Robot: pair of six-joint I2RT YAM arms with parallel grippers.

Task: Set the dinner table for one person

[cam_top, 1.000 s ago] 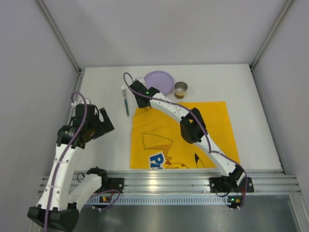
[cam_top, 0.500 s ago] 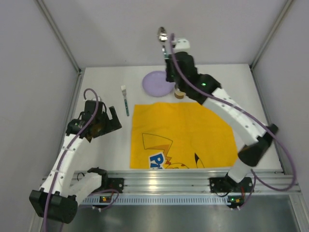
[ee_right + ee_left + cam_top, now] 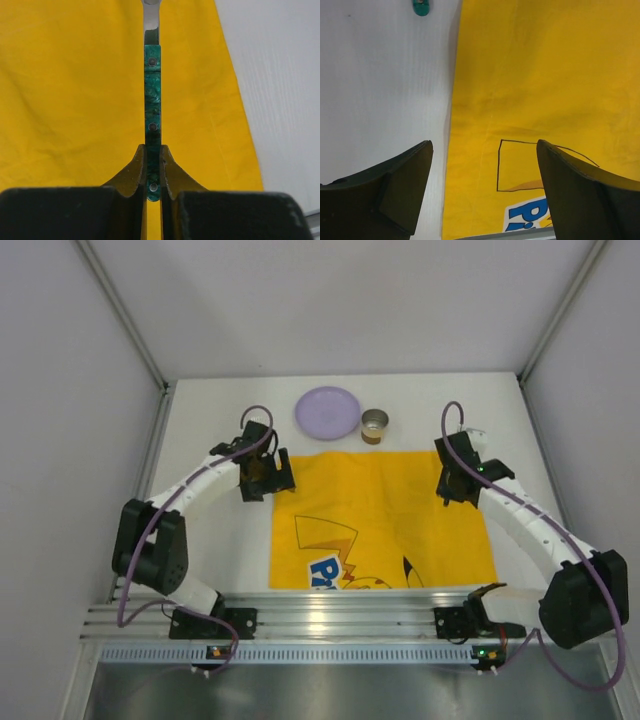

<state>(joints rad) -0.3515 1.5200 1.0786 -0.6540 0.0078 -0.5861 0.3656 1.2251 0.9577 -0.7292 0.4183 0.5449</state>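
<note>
The yellow there is empty, so the right gripper should next draw back toward its base, lower the spoon onto the cloth's plain side strip [image 3: 449, 531] and release it.
The white dinner table [image 3: 200, 420] carries a yellow cartoon-printed cloth [image 3: 380, 520] at its front middle. A purple plate [image 3: 328, 412] and a small brown cup [image 3: 374, 425] stand behind the cloth. My right gripper [image 3: 455, 485] hangs over the cloth's right part, shut [image 3: 152, 160] on the green handle of a spoon [image 3: 152, 100]; its bowl is out of view. My left gripper [image 3: 268, 483] is open and empty [image 3: 485, 190] over the cloth's left edge [image 3: 451, 130]. Only the green handle end of the fork [image 3: 421, 6] shows, on the table beyond it.
Grey walls close in the table at the back and on both sides. An aluminium rail [image 3: 350, 615] runs along the near edge, with both arm bases on it. Bare white table [image 3: 280, 75] lies right of the cloth.
My right arm has come down from high above the plate to the cloth's right part, spoon still held. My left arm has moved from the table's left side to the cloth's left edge.
</note>
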